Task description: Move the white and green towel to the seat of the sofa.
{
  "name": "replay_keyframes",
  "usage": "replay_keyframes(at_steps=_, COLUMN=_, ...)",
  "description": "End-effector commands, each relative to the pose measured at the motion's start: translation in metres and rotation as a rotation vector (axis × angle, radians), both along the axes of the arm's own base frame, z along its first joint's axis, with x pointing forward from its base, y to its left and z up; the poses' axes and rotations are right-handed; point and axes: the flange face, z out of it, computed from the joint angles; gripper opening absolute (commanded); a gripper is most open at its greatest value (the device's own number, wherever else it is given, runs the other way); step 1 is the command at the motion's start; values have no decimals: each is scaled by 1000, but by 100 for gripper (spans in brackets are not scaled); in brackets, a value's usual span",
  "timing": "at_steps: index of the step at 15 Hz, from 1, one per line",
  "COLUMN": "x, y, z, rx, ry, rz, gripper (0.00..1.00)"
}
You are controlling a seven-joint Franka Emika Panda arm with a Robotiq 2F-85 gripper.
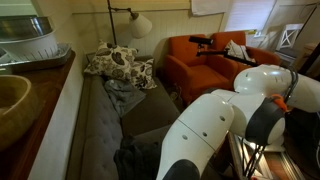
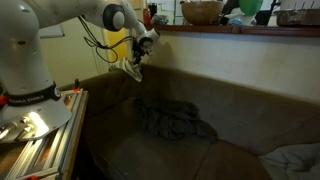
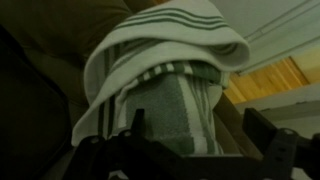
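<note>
My gripper should go down next onto the towel's striped lower fold (image 2: 131, 69) (image 3: 178, 118), moving a little to the left in the wrist view, because the fold is nearer to the finger on that side.
The white and green striped towel (image 3: 165, 70) fills the wrist view, bunched and draped over the dark top of the sofa back. In an exterior view it hangs as a pale bundle (image 2: 132, 68) at the sofa back's top edge, above the seat (image 2: 150, 150). My gripper (image 2: 141, 50) is right at the towel's top. In the wrist view its two fingers (image 3: 200, 122) stand wide apart, open, with the towel's lower fold between them, closer to the left finger. The gripper and towel are out of frame in the other exterior view.
A crumpled grey blanket (image 2: 172, 120) lies on the seat, also shown in an exterior view (image 1: 125, 92). Patterned pillows (image 1: 120, 65) sit at the sofa's far end. An orange armchair (image 1: 200, 60) stands beyond. A counter ledge with a bowl (image 2: 202, 12) runs above the sofa back.
</note>
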Motion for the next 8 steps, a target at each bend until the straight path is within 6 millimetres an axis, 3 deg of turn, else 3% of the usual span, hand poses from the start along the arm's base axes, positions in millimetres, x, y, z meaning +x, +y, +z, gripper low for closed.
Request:
replay_keyframes(at_steps=1, x=-15, y=18, z=-11, rx=-87, ry=-26, rz=-114, gripper=100)
replay_keyframes(at_steps=4, x=-30, y=20, z=-24, rx=-216, ry=39, rz=-158, gripper=100)
replay_keyframes(at_steps=5, x=-34, y=20, z=-29, rx=-260, ry=67, rz=-173, gripper=75)
replay_keyframes(at_steps=6, x=-36, y=19, z=-31, rx=-287, ry=89, rz=-177, gripper=74)
replay_keyframes(at_steps=8, x=-39, y=17, z=-34, rx=-326, ry=115, rz=-188, gripper=59)
